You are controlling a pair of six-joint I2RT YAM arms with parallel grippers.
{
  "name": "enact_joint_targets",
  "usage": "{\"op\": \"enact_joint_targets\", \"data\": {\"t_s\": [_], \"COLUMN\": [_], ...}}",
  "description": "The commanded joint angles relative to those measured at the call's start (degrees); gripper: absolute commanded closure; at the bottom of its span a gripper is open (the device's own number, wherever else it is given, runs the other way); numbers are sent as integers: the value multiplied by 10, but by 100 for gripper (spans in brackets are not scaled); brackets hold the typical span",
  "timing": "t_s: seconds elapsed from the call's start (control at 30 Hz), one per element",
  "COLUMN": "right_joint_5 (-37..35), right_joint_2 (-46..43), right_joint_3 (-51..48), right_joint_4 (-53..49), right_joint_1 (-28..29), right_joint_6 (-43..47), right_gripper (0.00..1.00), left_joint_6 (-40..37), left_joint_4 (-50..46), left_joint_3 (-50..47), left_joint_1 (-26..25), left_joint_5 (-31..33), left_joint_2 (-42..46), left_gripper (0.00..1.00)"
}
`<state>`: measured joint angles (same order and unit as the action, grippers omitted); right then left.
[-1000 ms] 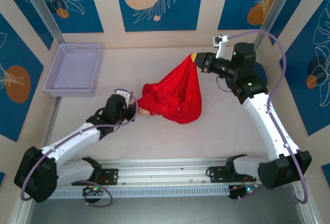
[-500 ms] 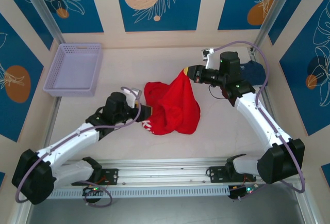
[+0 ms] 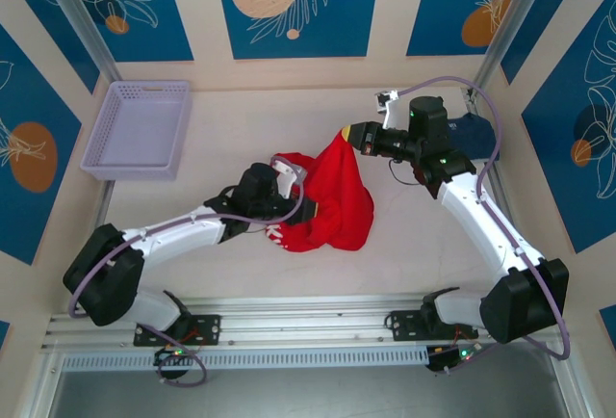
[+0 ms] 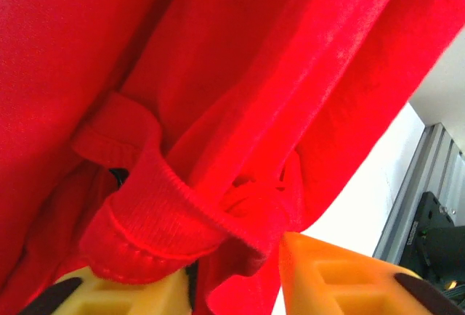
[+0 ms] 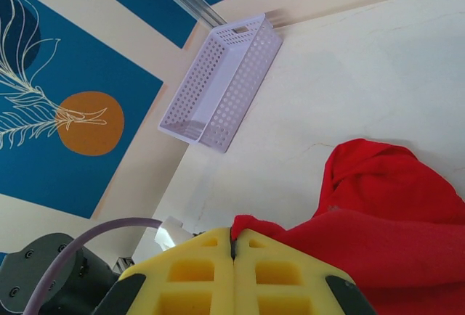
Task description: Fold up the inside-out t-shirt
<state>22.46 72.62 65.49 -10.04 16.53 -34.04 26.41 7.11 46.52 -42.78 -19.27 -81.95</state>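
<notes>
I will move my right gripper a little toward the navy blue cloth next and open it to let go of the t-shirt's raised corner (image 3: 339,145) (image 5: 252,223), because my left gripper, still open around the t-shirt's ribbed hem, will have closed on it by then.
The inside-out t-shirt (image 3: 327,201) is a bright red bunched heap at the middle of the table. One corner of it is pulled up toward the back right. My right gripper (image 3: 347,136) is shut on that raised corner, and in the right wrist view its yellow fingers (image 5: 234,239) press together on a red tip of the t-shirt (image 5: 392,199). My left gripper (image 3: 292,204) is pushed into the heap's left side. In the left wrist view its jaws (image 4: 225,271) stand a little apart, with a ribbed red hem (image 4: 167,206) bunched loosely between them.
A lavender basket (image 3: 140,129) stands at the back left and also shows in the right wrist view (image 5: 218,83). A navy blue cloth (image 3: 478,135) lies behind the right arm at the back right. Bare tabletop (image 3: 433,245) lies in front of the shirt.
My left arm has swung right into the shirt; its jaws opened wide, then narrowed on the cloth. My right gripper carried the raised corner left and lower, then held still.
</notes>
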Motion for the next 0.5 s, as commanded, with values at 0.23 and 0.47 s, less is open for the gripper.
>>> {"op": "enact_joint_targets", "data": {"t_s": [0.23, 0.47], "right_joint_5": [2, 2], "right_joint_2": [0, 6], "right_joint_3": [34, 42], "right_joint_4": [0, 0], "right_joint_1": [-9, -10], "right_joint_6": [11, 11], "right_gripper": [100, 100], "left_joint_6": [14, 17], "left_joint_4": [33, 63], "left_joint_3": [-34, -49], "left_joint_1": [-8, -19], "left_joint_5": [14, 6], "left_joint_2": [14, 8], "left_gripper": [48, 52]}}
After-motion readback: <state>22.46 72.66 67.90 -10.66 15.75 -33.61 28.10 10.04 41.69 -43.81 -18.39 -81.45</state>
